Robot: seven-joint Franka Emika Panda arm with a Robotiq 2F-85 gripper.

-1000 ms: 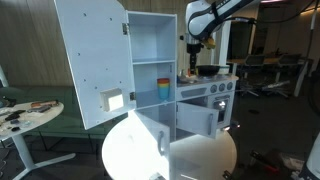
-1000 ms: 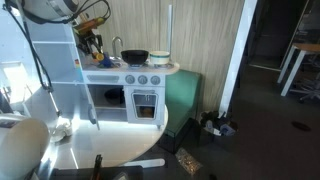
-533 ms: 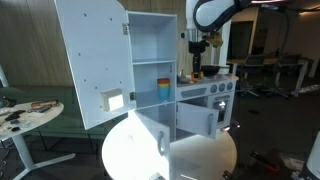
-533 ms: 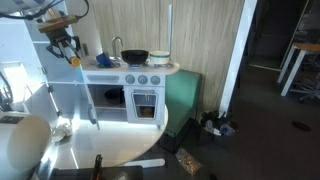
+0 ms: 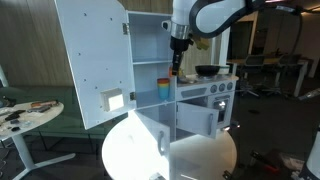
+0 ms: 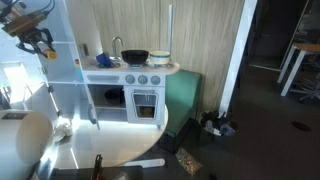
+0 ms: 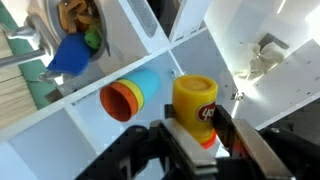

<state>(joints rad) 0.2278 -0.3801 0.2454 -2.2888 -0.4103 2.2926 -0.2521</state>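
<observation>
The cupboard's bare upper shelf is outward of my gripper and higher than the tub. My gripper needs to rise next, reach in over that shelf, lower and release.
My gripper is shut on a yellow play-dough tub with an orange base. In an exterior view the gripper hangs in front of the open white toy cupboard, just above its middle shelf, with the tub below the fingers. A stack of coloured cups stands upright on the shelf close to the tub; it also shows in an exterior view. In an exterior view the gripper is at the far left by the cupboard.
The cupboard door stands open. A toy kitchen counter holds a black pan, a faucet and sink. A blue cup and toys lie by the sink. Two round white tables stand in front. A green bench stands behind the kitchen.
The gripper has moved with the tub from above the kitchen counter across to the open cupboard, in front of the shelf with the cups.
</observation>
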